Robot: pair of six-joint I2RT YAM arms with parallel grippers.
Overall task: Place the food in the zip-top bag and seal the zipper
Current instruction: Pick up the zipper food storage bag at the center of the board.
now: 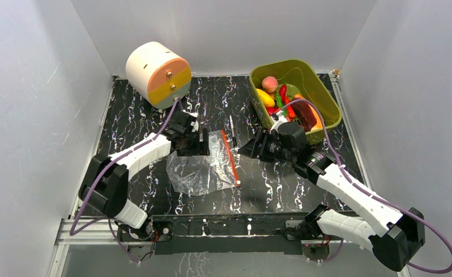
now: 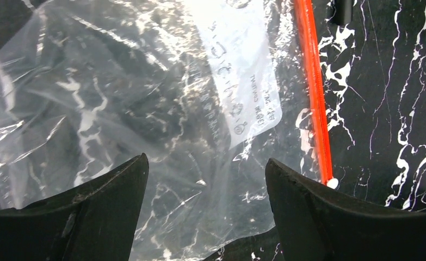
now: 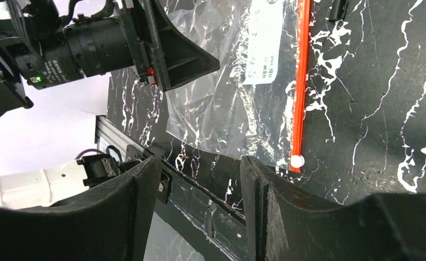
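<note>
I need to lower my open left gripper onto the clear plastic [image 1: 209, 166] [image 2: 206, 143] beside the zip-top bag's white label and close it, because the bag lies flat and crinkled below my fingers.
The zip-top bag [image 1: 203, 167] lies flat and crinkled on the black marble table, with nothing visible inside it. Its orange-red zipper [image 1: 230, 157] runs along the right edge and ends in a white slider [image 2: 332, 183]. My left gripper [image 1: 203, 141] hovers over the bag's far part, open; through its jaws [image 2: 206, 168] only the bag [image 2: 145, 98] and zipper [image 2: 314, 92] show. My right gripper [image 1: 249, 149] stands open and empty just right of the zipper [image 3: 300, 92], its jaws [image 3: 199, 163] aimed past the bag [image 3: 221, 103]. The food [image 1: 269, 84] sits in the green tub.
The olive-green tub [image 1: 327, 101] stands at the back right, behind my right arm. A white and orange cylinder [image 1: 157, 74] lies at the back left. A thin, pale thing with a black end [image 1: 233, 128] lies near the zipper's far end. White walls close in three sides.
</note>
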